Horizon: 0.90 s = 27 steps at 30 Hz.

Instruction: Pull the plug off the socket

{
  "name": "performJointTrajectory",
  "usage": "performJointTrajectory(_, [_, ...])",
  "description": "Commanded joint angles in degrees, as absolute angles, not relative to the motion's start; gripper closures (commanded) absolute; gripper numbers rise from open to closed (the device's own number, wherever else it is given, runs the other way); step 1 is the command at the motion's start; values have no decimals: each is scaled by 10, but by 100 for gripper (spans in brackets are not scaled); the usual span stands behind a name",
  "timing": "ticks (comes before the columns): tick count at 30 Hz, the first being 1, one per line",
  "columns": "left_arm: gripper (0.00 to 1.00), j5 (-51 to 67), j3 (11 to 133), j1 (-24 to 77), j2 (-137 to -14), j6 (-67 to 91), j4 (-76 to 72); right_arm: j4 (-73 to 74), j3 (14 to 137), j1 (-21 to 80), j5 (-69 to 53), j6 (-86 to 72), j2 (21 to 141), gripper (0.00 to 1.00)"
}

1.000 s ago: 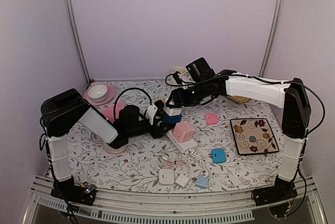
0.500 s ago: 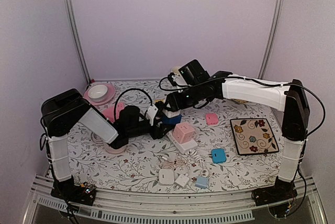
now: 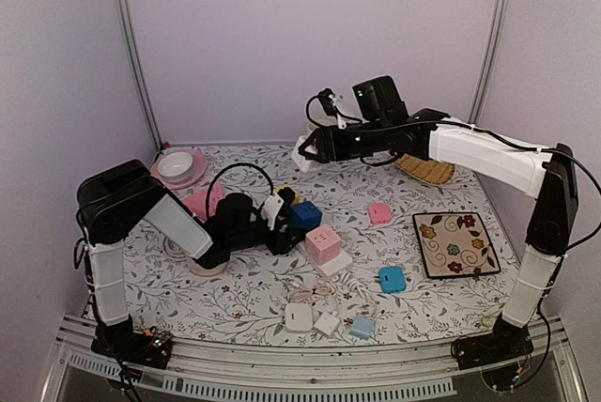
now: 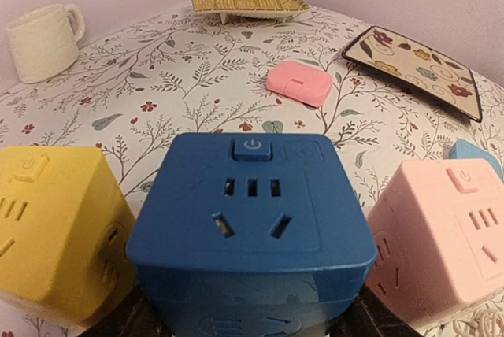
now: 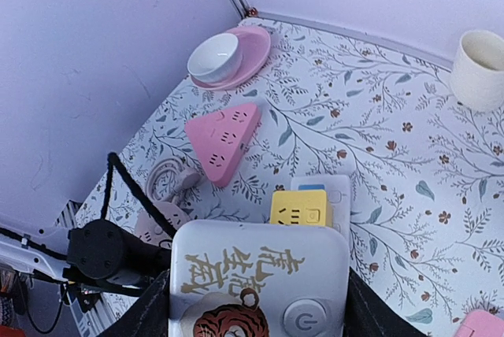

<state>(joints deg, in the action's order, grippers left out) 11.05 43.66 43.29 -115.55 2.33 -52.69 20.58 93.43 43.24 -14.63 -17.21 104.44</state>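
The tabletop beyond the small pink box (image 3: 390,192) is bare, so the robot's right gripper will next move down toward the right in the top view and let go of the plug there.
The socket is a blue cube (image 4: 252,219) (image 3: 306,215) with its pin holes bare on top. My left gripper (image 4: 252,317) (image 3: 282,224) is shut on its lower sides, low over the table. The plug (image 5: 260,278) (image 3: 302,151) is a white block with a tiger picture and a power button. My right gripper (image 5: 260,298) (image 3: 310,150) is shut on it, high in the air behind the socket and well apart from it. A yellow cube (image 4: 55,235) and a pink cube (image 4: 449,235) flank the socket.
A pink triangular strip (image 5: 222,138), a bowl on a pink plate (image 5: 215,57) and a cup (image 5: 480,69) lie below the right wrist. A flowered square plate (image 3: 455,244), a wicker tray (image 3: 424,169), a small pink box (image 3: 379,213) and loose adapters (image 3: 324,319) lie around.
My right gripper rose up and back with the white plug, which came off the blue socket. The left gripper kept hold of the socket, barely moving.
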Motion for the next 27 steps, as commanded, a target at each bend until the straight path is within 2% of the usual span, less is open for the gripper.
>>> performJointTrajectory(1, [100,90,431,428,-1172,33,-472,189,960,458,-112,-155,1038,80])
performJointTrajectory(3, [99,90,432,428,-1172,34,-471,191,953,445,-105,-162,1033,80])
performJointTrajectory(6, [93,90,437,428,-1170,36,-465,191,935,419,-107,-175,1027,80])
performJointTrajectory(8, [84,91,442,428,-1168,37,-461,191,926,402,-102,-178,1029,80])
performJointTrajectory(11, [63,90,454,427,-1160,36,-456,191,912,376,-98,-180,1037,80])
performJointTrajectory(13, [53,86,462,428,-1154,34,-452,191,903,357,-95,-183,1043,80])
performJointTrajectory(17, [41,85,469,428,-1141,28,-448,183,879,323,-86,-188,1051,80])
performJointTrajectory(22, [35,95,447,429,-1105,22,-464,165,848,283,-86,-192,1065,79])
performJointTrajectory(23, [26,98,442,428,-1099,21,-469,159,842,275,-89,-193,1069,79])
performJointTrajectory(27, [14,110,427,429,-1082,22,-479,147,829,255,-91,-195,1090,78])
